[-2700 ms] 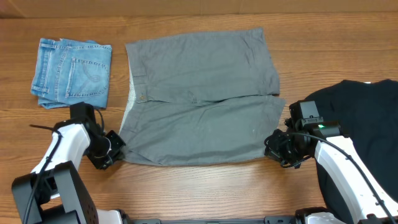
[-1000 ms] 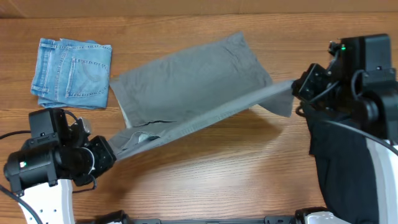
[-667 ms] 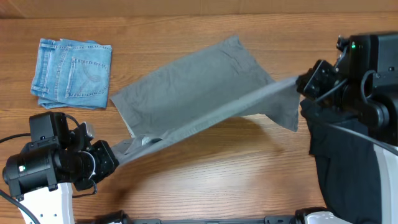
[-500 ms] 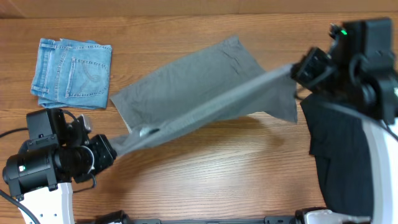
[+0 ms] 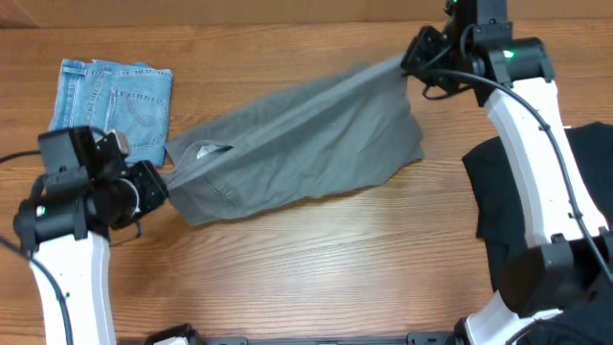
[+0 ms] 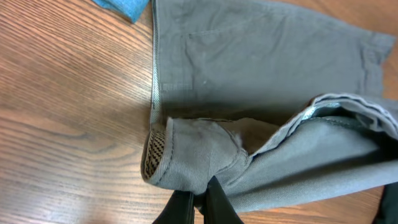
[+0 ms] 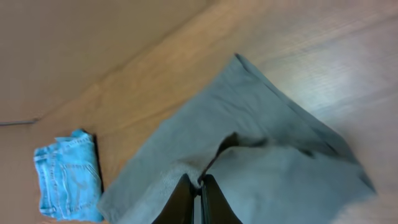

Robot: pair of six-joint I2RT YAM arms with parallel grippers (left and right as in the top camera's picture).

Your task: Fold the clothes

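Note:
I will lower my left gripper outward next, onto its far corner (image 5: 172, 149) beside the jeans, because the lower layer lies bare beyond the waistband corner that is held.
The grey shorts (image 5: 297, 144) lie doubled over in the middle of the table, their lifted edge stretched between both arms. My left gripper (image 5: 161, 180) is shut on the waistband corner at the left; the left wrist view shows the grey cloth (image 6: 261, 93) pinched between the fingers (image 6: 198, 198), with checked lining showing. My right gripper (image 5: 410, 59) is shut on the leg-hem corner at the far right, above the far edge of the shorts. The right wrist view shows the cloth (image 7: 261, 168) hanging from the shut fingers (image 7: 199, 186).
Folded light-blue jeans (image 5: 110, 110) lie at the far left, close to my left gripper; they show in the right wrist view (image 7: 68, 177) too. A black garment (image 5: 536, 211) lies at the right, under the right arm. Bare wood lies along the near side.
Both grippers lifted the near edge of the flat shorts and carried it away from me. The edge now sits over the far half, and the cloth is lower than half a second ago.

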